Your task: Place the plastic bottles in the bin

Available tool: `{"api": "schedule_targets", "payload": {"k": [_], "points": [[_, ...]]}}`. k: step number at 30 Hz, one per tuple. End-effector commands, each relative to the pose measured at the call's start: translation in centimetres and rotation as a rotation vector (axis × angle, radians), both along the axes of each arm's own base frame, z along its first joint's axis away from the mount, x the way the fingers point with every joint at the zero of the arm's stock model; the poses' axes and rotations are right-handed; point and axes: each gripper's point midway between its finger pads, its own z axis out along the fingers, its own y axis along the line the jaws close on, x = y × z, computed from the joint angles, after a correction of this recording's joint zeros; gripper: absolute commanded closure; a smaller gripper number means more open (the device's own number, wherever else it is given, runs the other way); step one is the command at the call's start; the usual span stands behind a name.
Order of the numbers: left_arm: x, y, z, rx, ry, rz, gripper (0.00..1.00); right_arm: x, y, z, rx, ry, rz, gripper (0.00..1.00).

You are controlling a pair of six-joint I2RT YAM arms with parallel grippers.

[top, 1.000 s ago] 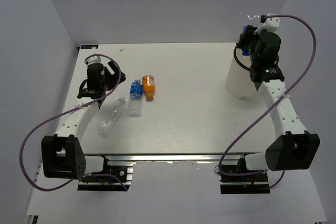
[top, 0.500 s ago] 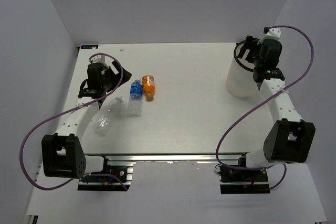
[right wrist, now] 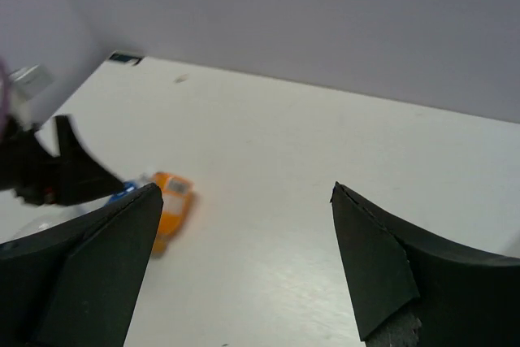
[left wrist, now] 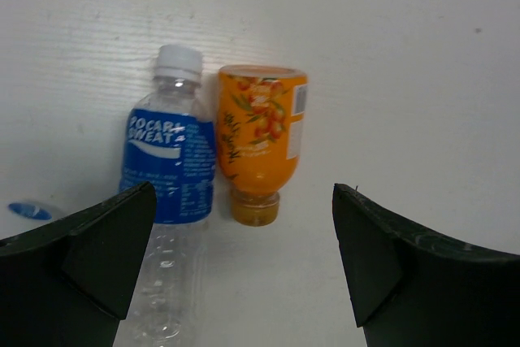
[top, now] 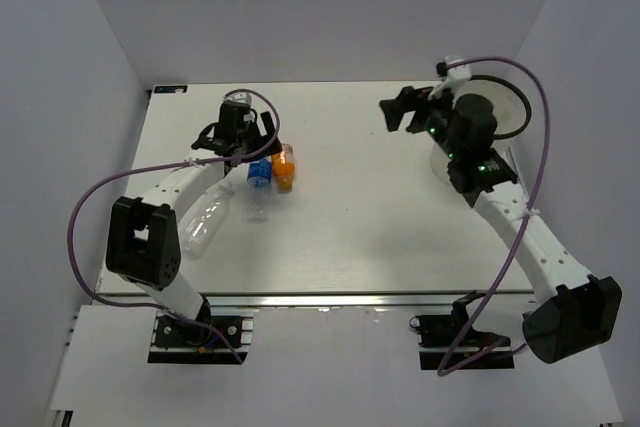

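Note:
My left gripper shifts to the right in the top view next and lowers onto the orange bottle's wide body [top: 284, 163] [left wrist: 260, 123], since its fingers also span the blue-labelled bottle.
Three plastic bottles lie left of centre on the table: an orange bottle [top: 284, 169] [left wrist: 260, 132] [right wrist: 169, 199], a blue-labelled clear bottle [top: 259, 177] [left wrist: 171, 168] touching its side, and an unlabelled clear bottle [top: 200, 223] nearer the front left. My left gripper [top: 252, 139] [left wrist: 242, 201] hovers open just over the first two, empty. The white bin [top: 438, 159] stands at the right, mostly hidden behind my right arm. My right gripper [top: 400, 112] [right wrist: 244, 193] is open and empty in the air, left of the bin and facing the bottles.
A blue cap [left wrist: 24, 210] shows at the left edge of the left wrist view. Purple cables [top: 100, 192] loop off both arms. Grey walls close in the table at the back and on both sides.
The right gripper opened above the bin and swung left, away from it. The left arm reached right and farther back, over the blue-labelled and orange bottles. The unlabelled clear bottle shifted slightly.

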Motion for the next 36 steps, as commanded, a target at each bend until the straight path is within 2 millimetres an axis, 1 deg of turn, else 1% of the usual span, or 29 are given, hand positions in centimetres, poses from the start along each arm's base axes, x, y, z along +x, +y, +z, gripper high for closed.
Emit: {"api": "schedule_targets", "payload": {"k": [1, 2, 3, 4, 5, 6, 7, 8, 10, 12, 13, 14, 15, 17, 18, 20, 21, 23, 24, 25, 27, 28, 29, 30, 31, 33, 34, 35, 36], "points": [[-0.6, 2.8, 0.6, 0.083, 0.02, 0.093, 0.02, -1.2, 5.1, -2.8, 0.069, 0.056, 0.127, 0.11], [-0.9, 3.5, 1.6, 0.092, -0.005, 0.13, 0.02, -2.1, 7.8, -4.0, 0.083, 0.088, 0.187, 0.11], [-1.4, 4.0, 1.4, 0.099, 0.0, 0.152, 0.02, -2.0, 9.3, -4.9, 0.077, 0.111, 0.214, 0.1], [-1.9, 4.5, 1.5, 0.104, -0.005, 0.178, 0.02, -1.3, 11.1, -8.0, 0.047, 0.185, 0.235, 0.11], [-2.2, 4.9, 1.5, 0.093, -0.008, 0.212, 0.02, -1.6, 13.2, -7.8, 0.045, 0.192, 0.271, 0.11], [-2.4, 5.1, 2.6, 0.075, -0.053, 0.226, 0.02, -1.7, 14.4, -8.6, 0.056, 0.224, 0.286, 0.11], [-3.0, 5.1, 1.6, 0.071, -0.044, 0.218, 0.02, -1.2, 15.5, -10.1, 0.06, 0.249, 0.297, 0.11], [-3.2, 4.8, 1.7, 0.062, -0.054, 0.204, 0.02, -1.5, 16.5, -10.4, 0.068, 0.257, 0.316, 0.11], [-3.3, 4.5, 1.9, 0.052, -0.073, 0.178, 0.02, -1.4, 17.1, -11.3, 0.102, 0.289, 0.3, 0.11], [-3.1, 3.9, 1.9, 0.036, -0.071, 0.146, 0.02, -1.6, 16.7, -12.9, 0.127, 0.338, 0.268, 0.11], [-2.8, 3.3, 2.2, 0.027, -0.081, 0.117, 0.02, -1.3, 16.1, -12.8, 0.141, 0.322, 0.229, 0.11], [-2.2, 2.7, 2.7, 0.008, -0.104, 0.094, 0.02, -1.6, 15.3, -14.3, 0.13, 0.342, 0.198, 0.11], [-1.9, 1.6, 2.8, -0.024, -0.105, 0.04, 0.02, -1.7, 14.7, -14.2, 0.138, 0.334, 0.173, 0.11], [-0.4, 0.1, 2.6, -0.046, -0.101, -0.021, 0.02, -1.4, 13.4, -14.7, 0.156, 0.334, 0.098, 0.11], [0.0, -0.8, 2.3, -0.068, -0.081, -0.05, 0.02, -1.9, 12.9, -15.0, 0.162, 0.337, 0.09, 0.1], [1.7, -1.4, 0.4, -0.056, -0.016, -0.056, 0.02, -2.5, 12.7, -14.5, 0.198, 0.319, 0.101, 0.11], [2.3, -1.6, -1.8, -0.041, 0.034, -0.058, 0.02, -3.0, 12.2, -14.6, 0.207, 0.316, 0.097, 0.11], [3.4, -2.6, -2.3, -0.057, 0.034, -0.097, 0.02, -3.3, 11.5, -14.1, 0.221, 0.296, 0.079, 0.11], [3.3, -3.3, -3.0, -0.07, 0.052, -0.138, 0.02, -3.2, 11.0, -14.4, 0.216, 0.296, 0.056, 0.11], [4.0, -3.6, -4.2, -0.068, 0.063, -0.139, 0.02, -3.2, 10.8, -14.4, 0.212, 0.292, 0.049, 0.11], [5.0, -4.0, -4.5, -0.064, 0.058, -0.141, 0.02, -3.3, 10.5, -14.4, 0.208, 0.29, 0.041, 0.11], [5.1, -3.9, -6.2, -0.04, 0.099, -0.128, 0.02, -3.3, 10.5, -14.4, 0.208, 0.289, 0.043, 0.11], [5.8, -4.1, -5.9, -0.033, 0.091, -0.13, 0.03, -3.4, 10.4, -14.5, 0.205, 0.291, 0.044, 0.11], [6.0, -4.3, -6.4, -0.027, 0.102, -0.136, 0.04, -3.4, 10.3, -14.6, 0.203, 0.293, 0.042, 0.11], [6.1, -4.7, -6.7, -0.028, 0.107, -0.148, 0.06, -3.4, 10.3, -14.9, 0.199, 0.299, 0.039, 0.11], [6.7, -5.1, -7.5, -0.024, 0.123, -0.158, 0.15, -3.3, 10.2, -15.2, 0.194, 0.312, 0.03, 0.11], [6.9, -5.1, -7.7, -0.023, 0.132, -0.16, 0.2, -3.4, 10.1, -15.3, 0.195, 0.315, 0.026, 0.11], [6.9, -5.2, -8.5, -0.018, 0.151, -0.162, 0.3, -3.4, 10.0, -15.4, 0.197, 0.321, 0.023, 0.11], [7.0, -5.3, -8.4, -0.018, 0.157, -0.166, 0.35, -3.3, 9.9, -15.5, 0.197, 0.322, 0.018, 0.11]]}}
